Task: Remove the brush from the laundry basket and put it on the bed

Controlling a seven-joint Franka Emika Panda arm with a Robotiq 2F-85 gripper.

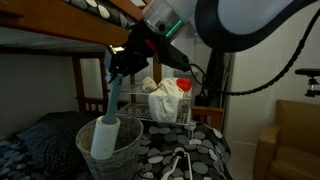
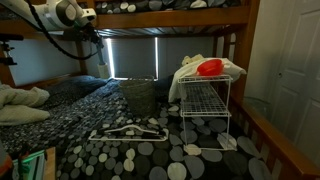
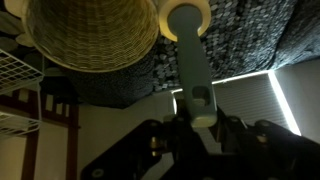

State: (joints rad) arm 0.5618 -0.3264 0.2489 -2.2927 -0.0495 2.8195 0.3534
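My gripper lowers to the bedding (image 2: 140, 155) beside the basket next, as that bedding is clear. It then tilts to lay the hanging lint roller down and releases the handle.
My gripper (image 1: 118, 68) is shut on the light blue handle of the lint roller (image 1: 107, 130), whose white head hangs down. In the wrist view the lint roller (image 3: 194, 70) sticks out from between the fingers (image 3: 195, 125), with its head clear of and beside the round woven laundry basket (image 3: 90, 35). The basket stands on the bed in both exterior views (image 1: 135, 152) (image 2: 138, 97). The bed has dark spotted bedding (image 1: 195, 150) (image 2: 140, 155) and a brown wooden bunk frame (image 2: 170, 20). In an exterior view my arm (image 2: 68, 14) is at the upper left, and the lint roller is plain to see there, hanging from my gripper.
A white wire rack (image 2: 205, 100) with white cloth and a red item (image 2: 209, 67) stands on the bed beside the basket; it also shows in an exterior view (image 1: 170, 105). A clothes hanger (image 2: 128, 131) lies on the bedding. Pillows (image 2: 20, 105) lie at the left. The upper bunk is overhead.
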